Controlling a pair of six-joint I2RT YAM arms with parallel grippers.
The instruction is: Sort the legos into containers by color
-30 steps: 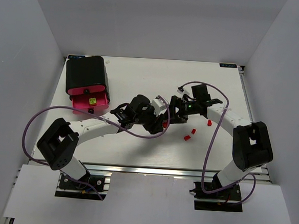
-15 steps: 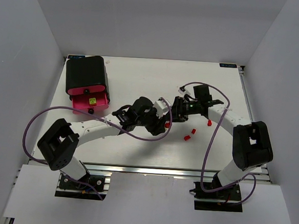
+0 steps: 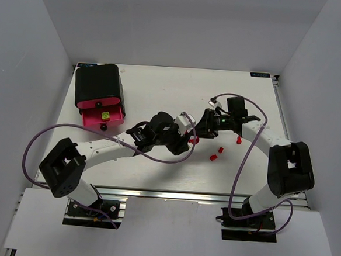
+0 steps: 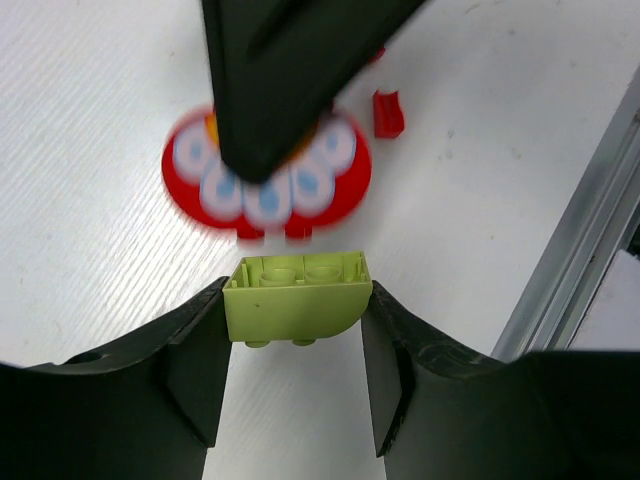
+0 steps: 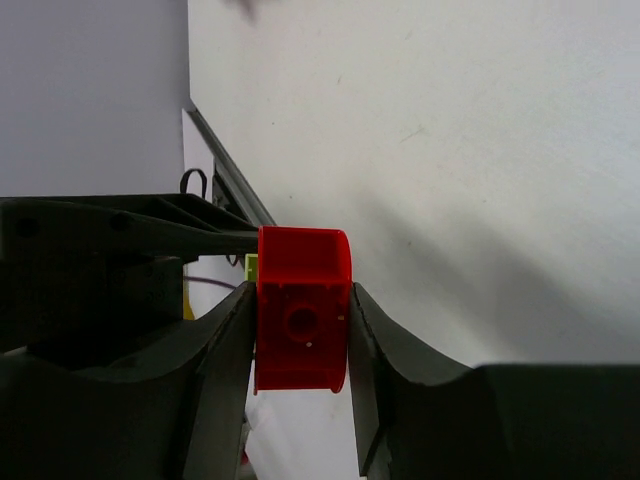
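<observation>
The lime-yellow lego swings in my left gripper to the left in the top view next, over the open drawer [image 3: 114, 114] for release, since that drawer holds a lime-yellow lego.
In the left wrist view my left gripper [image 4: 296, 330] is shut on a lime-yellow lego [image 4: 298, 298], held off the table between both fingers. In the right wrist view my right gripper [image 5: 300, 300] is shut on a red lego [image 5: 302, 310] with a rounded top. The two grippers [image 3: 184, 144] [image 3: 199, 132] meet tip to tip at the table's middle. A blurred red round piece [image 4: 265, 185] with pale spots lies under the right gripper's black finger. Loose red legos [image 3: 220, 149] [image 3: 213, 158] [image 3: 238, 141] lie to the right. The containers [image 3: 98, 86] stand at the far left, the lowest pink drawer [image 3: 103, 118] pulled out.
A lime-yellow brick [image 3: 105, 115] lies in the pulled-out drawer. Purple cables loop over both arms [image 3: 123, 141]. The small red bricks lie well back from the table's aluminium front rail [image 4: 580, 250]. White walls enclose the table on three sides.
The right gripper has closed on the red lego and drawn back to the right. The left gripper, still holding the lime-yellow lego, has shifted slightly.
</observation>
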